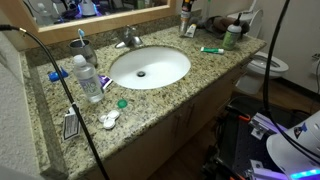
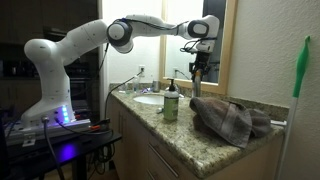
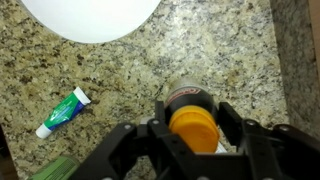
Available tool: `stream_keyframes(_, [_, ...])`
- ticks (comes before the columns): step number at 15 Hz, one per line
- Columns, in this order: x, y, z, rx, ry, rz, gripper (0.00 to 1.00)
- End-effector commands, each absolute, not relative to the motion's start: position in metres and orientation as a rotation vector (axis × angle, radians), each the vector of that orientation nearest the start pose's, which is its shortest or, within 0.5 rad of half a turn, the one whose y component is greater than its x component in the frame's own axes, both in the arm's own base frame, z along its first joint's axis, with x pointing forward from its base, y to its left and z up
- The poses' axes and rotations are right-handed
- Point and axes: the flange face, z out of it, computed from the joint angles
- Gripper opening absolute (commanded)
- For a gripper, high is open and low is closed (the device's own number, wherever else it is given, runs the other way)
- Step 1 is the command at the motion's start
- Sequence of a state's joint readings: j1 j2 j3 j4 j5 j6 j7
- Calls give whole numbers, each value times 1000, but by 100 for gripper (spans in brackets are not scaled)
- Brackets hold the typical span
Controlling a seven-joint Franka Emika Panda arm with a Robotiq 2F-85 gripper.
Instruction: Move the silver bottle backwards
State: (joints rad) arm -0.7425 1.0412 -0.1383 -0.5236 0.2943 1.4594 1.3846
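Observation:
The silver bottle is held upright just above the counter's back by the mirror [image 1: 186, 32] [image 3: 189, 95], so the gripper needs to lower it a little further before it's time to open both fingers.
The silver bottle [image 3: 188, 98] has a dark top and an orange cap. In the wrist view it sits between my gripper's [image 3: 194, 110] two black fingers, which press on both sides of the cap. In an exterior view my gripper [image 2: 197, 67] hangs at the back of the counter by the mirror, with the bottle [image 2: 196, 86] upright under it. I cannot tell whether the bottle's base touches the granite. It also shows small at the counter's back edge in an exterior view [image 1: 186, 20]. The pale green bottle with a pump top [image 2: 171, 103] stands apart, nearer the front.
A white sink [image 1: 150, 66] with its faucet [image 1: 128, 40] fills the counter's middle. A green toothpaste tube [image 3: 63, 110] lies beside it. A clear white-capped water bottle [image 1: 88, 78] stands at one end. A crumpled brown towel [image 2: 232, 118] lies at the other end.

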Motion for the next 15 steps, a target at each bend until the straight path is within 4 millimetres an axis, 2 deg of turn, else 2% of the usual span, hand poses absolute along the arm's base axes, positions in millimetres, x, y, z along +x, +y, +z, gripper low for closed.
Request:
stream_keyframes(1, [560, -532, 391, -1403, 2646, 251, 31])
stream_keyframes(8, [568, -520, 380, -1440, 2652, 301, 31])
stream_keyframes(12, [568, -521, 376, -1454, 2671, 292, 31])
stream_keyframes(13, [568, -521, 376, -1447, 2687, 285, 80])
stream_keyframes(15, [566, -524, 378, -1447, 2684, 274, 88])
